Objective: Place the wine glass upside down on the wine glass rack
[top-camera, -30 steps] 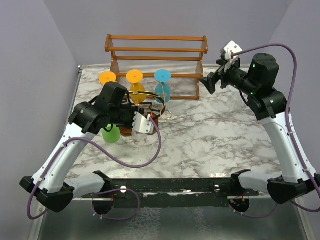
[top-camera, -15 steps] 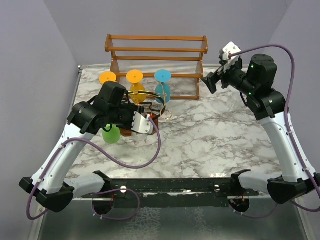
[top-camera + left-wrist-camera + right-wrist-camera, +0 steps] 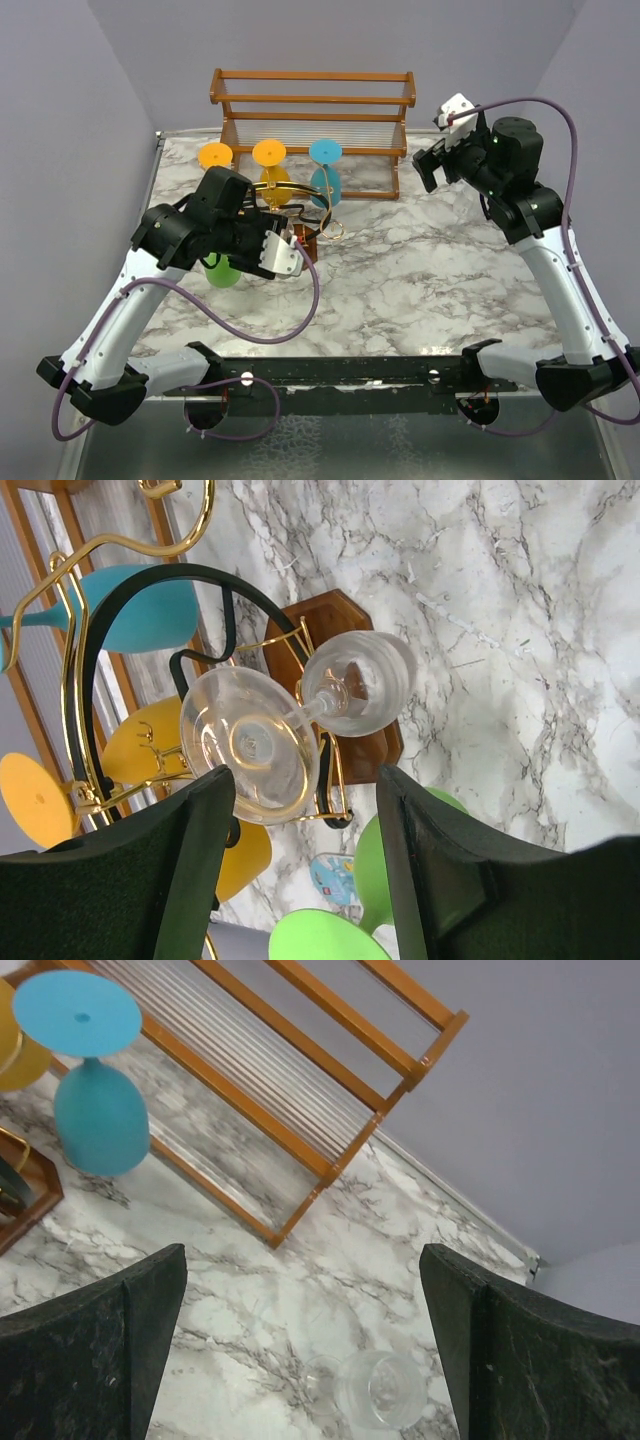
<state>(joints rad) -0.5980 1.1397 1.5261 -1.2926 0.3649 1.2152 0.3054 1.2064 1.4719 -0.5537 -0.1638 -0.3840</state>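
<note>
With the clear glass's rim facing up below, I need to lower my right gripper, shifting to the right in the top view, onto the glass's rim edge by its side (image 3: pixel 421 1391).
A clear wine glass (image 3: pixel 345 685) hangs upside down in the wine glass rack (image 3: pixel 95 630). Its foot (image 3: pixel 245 742) rests on the gold and black wires above the dark wooden base (image 3: pixel 325 620). My left gripper (image 3: pixel 305 780) is open, one finger on each side just behind the foot, gripping nothing. In the top view the left gripper (image 3: pixel 268 238) sits over the rack (image 3: pixel 300 205) and hides that glass. My right gripper (image 3: pixel 300 1260) is open and empty, high over the back right of the table (image 3: pixel 425 165). A second clear glass (image 3: pixel 375 1390) sits on the marble below it.
A two-tier orange-brown wooden shelf (image 3: pixel 312 100) stands at the back. Orange (image 3: pixel 215 155), yellow (image 3: pixel 270 153) and blue (image 3: pixel 325 152) glasses are upside down around the rack. A green glass (image 3: pixel 222 272) is by the left arm. A small blue sticker (image 3: pixel 332 872) lies on the marble.
My left gripper has moved slightly left at the rack. The clear bowl seen under it a second ago no longer shows there. My right arm has shifted slightly left.
</note>
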